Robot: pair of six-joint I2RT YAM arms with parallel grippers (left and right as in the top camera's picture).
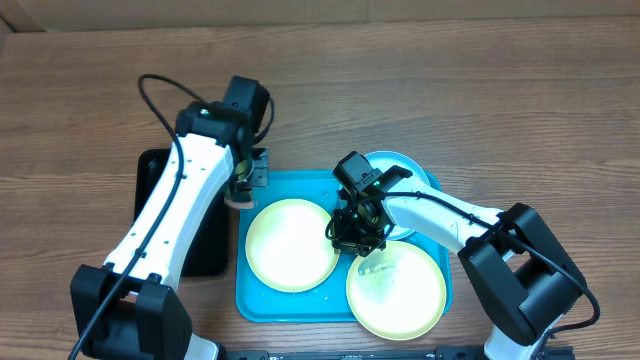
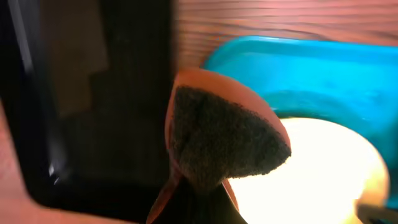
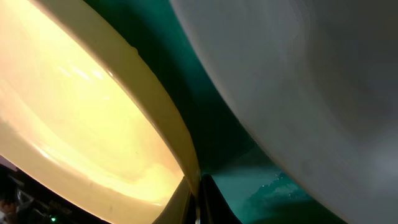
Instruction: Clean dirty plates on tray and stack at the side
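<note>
Next I will move my left gripper left in the overhead view and down onto the black tray's bottom and release the sponge (image 2: pixel 217 137), since the black tray's bottom is empty.
The turquoise tray (image 1: pixel 255 300) holds three plates. A pale yellow plate (image 1: pixel 290 245) lies at its left, a second yellow plate (image 1: pixel 400 292) with faint scribbles at front right, and a light blue plate (image 1: pixel 405 168) at back right, partly under my right arm. My right gripper (image 1: pixel 358 240) stands where the two yellow plates nearly meet. It is shut on the rim of a yellow plate (image 3: pixel 93 118), though which of the two I cannot tell. My left gripper (image 1: pixel 240 192) hangs over the tray's left rim, shut on an orange sponge (image 2: pixel 217 137) with a dark scrub face.
A glossy black tray (image 1: pixel 208 240) lies left of the turquoise tray (image 2: pixel 298 68), mostly beneath my left arm. A pale greyish plate surface (image 3: pixel 311 81) fills the right of the right wrist view. Bare wooden table lies behind and to the right.
</note>
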